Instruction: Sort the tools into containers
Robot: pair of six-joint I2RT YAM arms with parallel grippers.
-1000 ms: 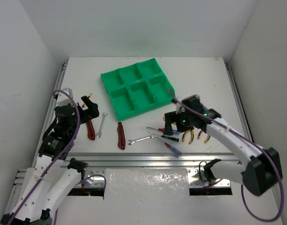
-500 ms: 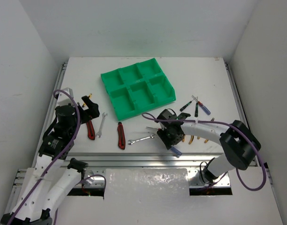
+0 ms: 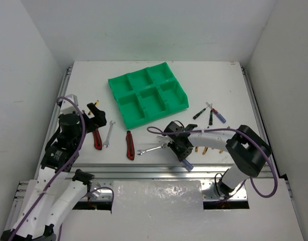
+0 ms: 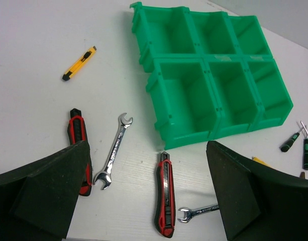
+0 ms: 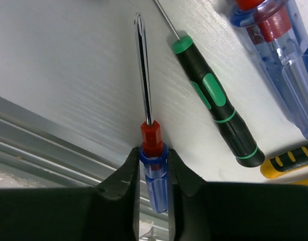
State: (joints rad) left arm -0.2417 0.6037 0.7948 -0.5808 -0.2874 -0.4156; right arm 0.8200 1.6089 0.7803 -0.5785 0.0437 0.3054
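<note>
I need to move my right gripper up, outward and to the left in the top view next, over the tray, because the tray's section nearest the red-handled knife point(image 3: 131, 109) is empty.
My right gripper point(image 5: 154, 168) is shut on a blue-handled screwdriver point(image 5: 155, 175) with a red collar, low over the table near its front edge; the same right gripper point(image 3: 180, 148) shows in the top view with the blue handle point(image 3: 188, 163) sticking out. A green-and-black screwdriver point(image 5: 219, 115) lies just beside it. My left gripper point(image 4: 148, 188) hangs open above a red-handled knife point(image 4: 164, 193) and two silver wrenches point(image 4: 115, 150). The green tray point(image 3: 148, 98) of containers stands at the back, its compartments empty.
A yellow knife point(image 4: 79, 64) lies left of the tray. Another red knife point(image 3: 97, 138) sits under the left arm. Yellow-handled pliers point(image 3: 209, 148) lie right of my right gripper. Three more screwdrivers point(image 3: 210, 116) lie further right. The metal rail point(image 3: 159, 173) runs along the front edge.
My right arm swung left and down to the front of the table, and its jaws closed on the blue-handled screwdriver. The left arm has not moved.
</note>
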